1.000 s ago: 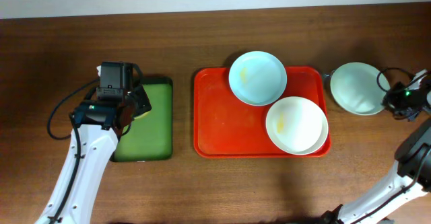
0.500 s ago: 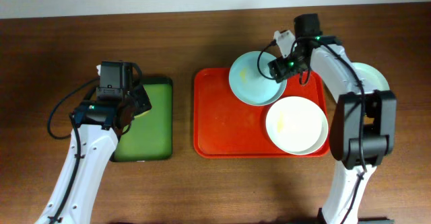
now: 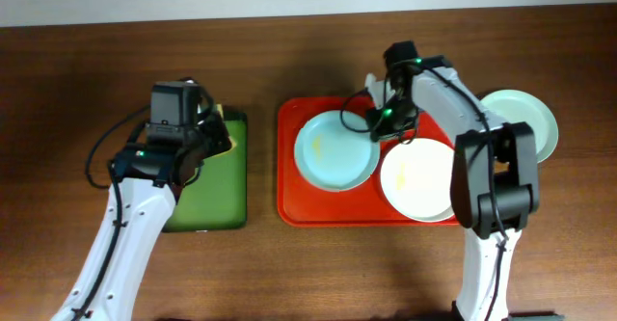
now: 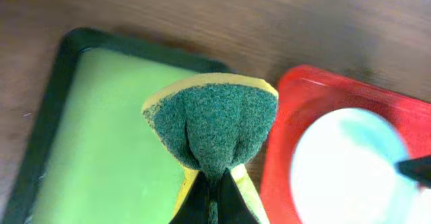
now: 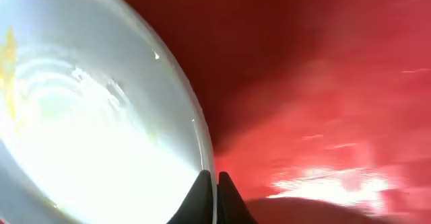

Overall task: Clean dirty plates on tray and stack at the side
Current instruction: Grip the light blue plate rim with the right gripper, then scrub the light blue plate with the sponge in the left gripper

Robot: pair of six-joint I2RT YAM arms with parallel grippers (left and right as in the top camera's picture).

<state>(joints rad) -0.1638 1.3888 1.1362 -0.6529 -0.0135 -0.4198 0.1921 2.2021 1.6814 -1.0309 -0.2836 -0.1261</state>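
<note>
I should next lift my right gripper past the tray's edge and lower it onto the second mint-green plate (image 3: 525, 123), to its right in the overhead view, to release.
The red tray (image 3: 299, 200) holds a mint-green plate (image 3: 333, 152) with a yellowish smear and a cream-white plate (image 3: 419, 181) with a smear. My right gripper (image 3: 378, 123) is shut on the mint plate's right rim; the wrist view shows the rim (image 5: 205, 163) pinched between the fingers (image 5: 211, 183) above the tray floor (image 5: 323, 83). A second mint-green plate (image 3: 525, 119) lies on the table right of the tray. My left gripper (image 4: 214, 190) is shut on a green and yellow sponge (image 4: 215, 126) and holds it above the dark green tray's right edge (image 3: 236, 128).
The dark green tray (image 3: 207, 196) lies left of the red tray, also in the left wrist view (image 4: 101, 130). The red tray's far left corner (image 4: 289, 116) and the mint plate (image 4: 350, 170) show at the right of that view. Brown wooden table (image 3: 308, 273) all around.
My right gripper took the mint plate's rim and dragged the plate left and toward the front, onto the tray's middle. My left gripper with the sponge shifted a little right.
</note>
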